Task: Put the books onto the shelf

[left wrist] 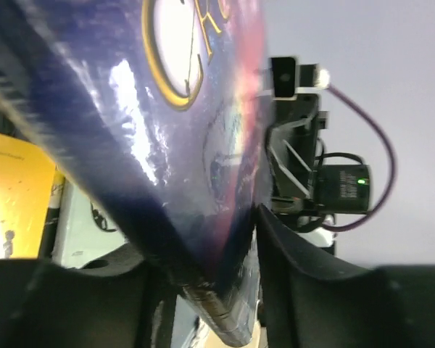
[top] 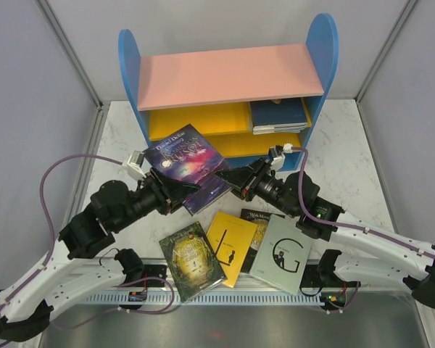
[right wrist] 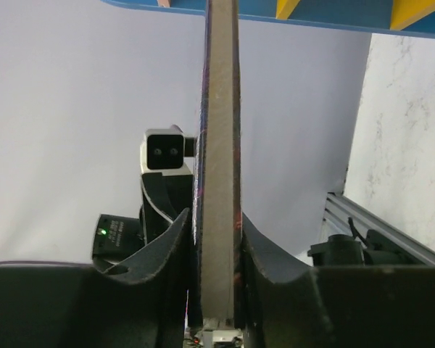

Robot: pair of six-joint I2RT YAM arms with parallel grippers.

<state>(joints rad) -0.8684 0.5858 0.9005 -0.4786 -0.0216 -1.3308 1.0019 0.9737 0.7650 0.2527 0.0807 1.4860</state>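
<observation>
My right gripper will move outward next and let go of the purple book on top of the dark navy book point(top: 278, 114), which lies outward of the gripper and has space under the pink board.
The purple fantasy book point(top: 185, 156) hangs tilted in the air in front of the shelf point(top: 228, 72), between both grippers. My right gripper point(top: 232, 177) is shut on its right edge; in the right wrist view both pads press flat on the book point(right wrist: 219, 145) at the right gripper point(right wrist: 217, 232). My left gripper point(top: 175, 190) sits round the book's lower left corner. In the left wrist view the book point(left wrist: 188, 130) lies between the jaws of the left gripper point(left wrist: 210, 261), with a thin pale gap beside the right finger point(left wrist: 297, 275). A dark navy book point(top: 278, 114) lies on the upper yellow shelf.
On the table in front of the arms lie a green-gold book point(top: 191, 259), a yellow book point(top: 230, 246), a black book point(top: 257, 217) partly covered, and a pale grey "G" book point(top: 281, 252). The shelf's blue side panels point(top: 321, 51) stand just behind the held book.
</observation>
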